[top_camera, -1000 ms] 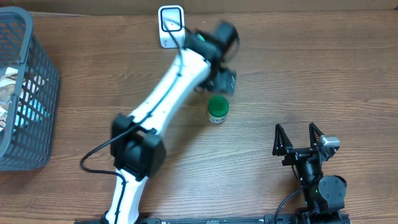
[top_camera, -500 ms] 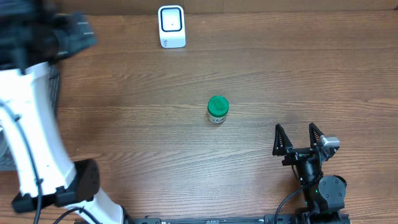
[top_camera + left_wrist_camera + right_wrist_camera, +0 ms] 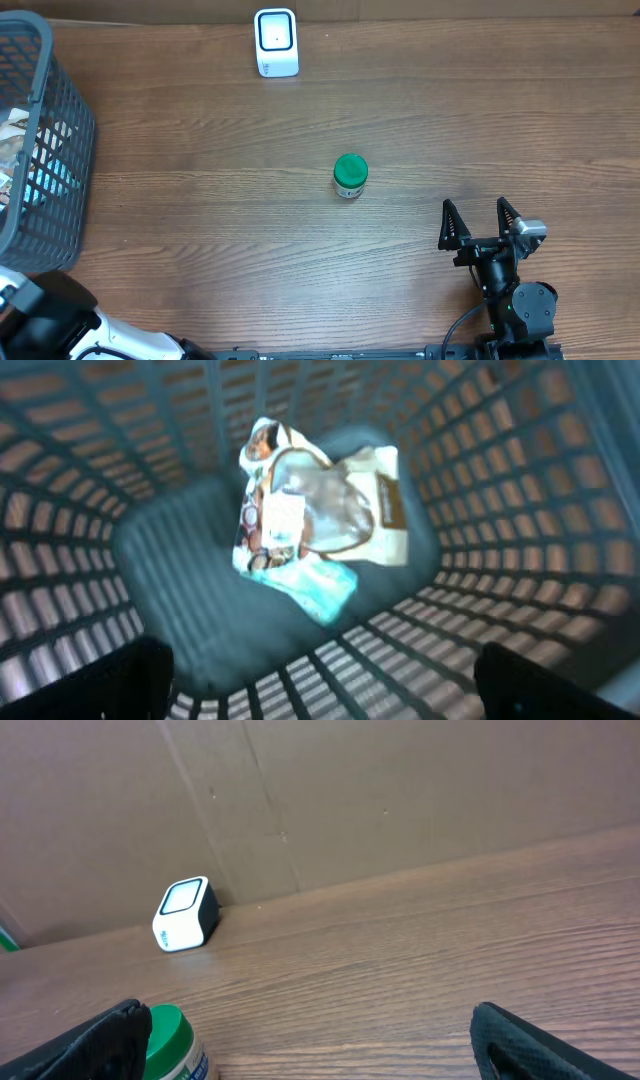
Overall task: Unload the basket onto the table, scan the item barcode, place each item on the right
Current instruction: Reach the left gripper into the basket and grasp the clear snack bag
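My left gripper should next go down and outward, open, into the grey basket (image 3: 500,480) and onto the packet with the clear window (image 3: 322,508), because the packet lies deep below the basket's rim.
A small jar with a green lid (image 3: 350,176) stands upright on the wooden table, and its lid also shows at the lower left of the right wrist view (image 3: 170,1045). The white barcode scanner (image 3: 276,42) sits at the table's far edge, against the cardboard wall (image 3: 186,915). My left gripper (image 3: 325,690) is open and looks down into the grey basket (image 3: 500,480), above a pile of crumpled packets (image 3: 320,510). It holds nothing. In the overhead view only part of the left arm (image 3: 50,320) shows. My right gripper (image 3: 480,222) rests open and empty, near and to the right of the jar.
The grey mesh basket (image 3: 75,90) stands at the table's left edge with packets inside. A brown cardboard wall (image 3: 400,800) closes off the far side of the table.
My left arm has swung from beside the scanner and jar over to the basket at the left, leaving the overhead view. The jar stays on the table. The right arm has not moved.
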You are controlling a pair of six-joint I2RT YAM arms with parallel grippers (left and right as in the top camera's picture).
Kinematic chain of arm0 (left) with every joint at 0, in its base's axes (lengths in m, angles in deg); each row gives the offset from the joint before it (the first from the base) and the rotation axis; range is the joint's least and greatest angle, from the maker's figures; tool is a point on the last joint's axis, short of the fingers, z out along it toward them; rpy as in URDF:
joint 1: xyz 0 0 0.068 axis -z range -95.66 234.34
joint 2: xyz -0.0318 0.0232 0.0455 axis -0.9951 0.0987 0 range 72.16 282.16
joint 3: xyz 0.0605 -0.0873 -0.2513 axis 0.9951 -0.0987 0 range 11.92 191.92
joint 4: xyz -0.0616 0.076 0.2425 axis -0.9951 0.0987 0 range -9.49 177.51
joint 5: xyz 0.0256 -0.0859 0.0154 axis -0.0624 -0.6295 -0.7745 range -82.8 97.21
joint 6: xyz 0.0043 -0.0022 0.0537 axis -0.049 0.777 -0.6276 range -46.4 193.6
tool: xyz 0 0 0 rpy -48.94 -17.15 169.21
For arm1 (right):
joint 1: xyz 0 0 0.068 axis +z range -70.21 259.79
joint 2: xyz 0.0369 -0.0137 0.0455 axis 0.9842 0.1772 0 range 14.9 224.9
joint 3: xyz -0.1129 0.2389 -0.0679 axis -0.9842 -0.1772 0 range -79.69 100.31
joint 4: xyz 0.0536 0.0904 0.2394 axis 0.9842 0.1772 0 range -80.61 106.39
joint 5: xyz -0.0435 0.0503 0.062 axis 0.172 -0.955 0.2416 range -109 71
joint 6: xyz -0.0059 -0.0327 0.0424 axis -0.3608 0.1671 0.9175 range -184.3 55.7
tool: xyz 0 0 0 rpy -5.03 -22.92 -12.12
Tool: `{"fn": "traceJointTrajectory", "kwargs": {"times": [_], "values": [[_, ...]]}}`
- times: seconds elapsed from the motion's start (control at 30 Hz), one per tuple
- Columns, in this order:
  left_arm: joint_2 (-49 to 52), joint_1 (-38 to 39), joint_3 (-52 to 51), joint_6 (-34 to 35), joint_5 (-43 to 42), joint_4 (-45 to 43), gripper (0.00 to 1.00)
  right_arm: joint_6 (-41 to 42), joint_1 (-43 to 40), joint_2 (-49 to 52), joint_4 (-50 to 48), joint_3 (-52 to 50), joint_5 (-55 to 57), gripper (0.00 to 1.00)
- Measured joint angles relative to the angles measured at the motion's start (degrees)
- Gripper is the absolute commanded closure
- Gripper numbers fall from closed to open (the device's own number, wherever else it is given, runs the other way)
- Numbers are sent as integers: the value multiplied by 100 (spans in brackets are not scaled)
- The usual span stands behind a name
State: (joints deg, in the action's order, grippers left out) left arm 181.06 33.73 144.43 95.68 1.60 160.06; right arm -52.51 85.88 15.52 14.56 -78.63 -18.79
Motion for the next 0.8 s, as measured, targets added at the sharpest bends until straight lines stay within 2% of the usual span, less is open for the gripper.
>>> {"fn": "traceJointTrajectory", "kwargs": {"times": [0.13,0.17,0.33,0.53,0.8], "values": [[22,-81,-1200,-92,-17,-754,0,0,0,0,-2,0,-4,0],[66,-125,-1696,-149,-22,-1060,0,-2,0,0,-2,0,-2,0],[101,-299,-2905,-481,-111,-2507,0,0,0,0,-2,0,-2,0],[321,-343,-3204,-710,-136,-3364,0,0,0,0,-4,0,0,0],[1427,-343,-3252,-734,-452,-4144,1,0,0,0,-2,0,0,0]]}}
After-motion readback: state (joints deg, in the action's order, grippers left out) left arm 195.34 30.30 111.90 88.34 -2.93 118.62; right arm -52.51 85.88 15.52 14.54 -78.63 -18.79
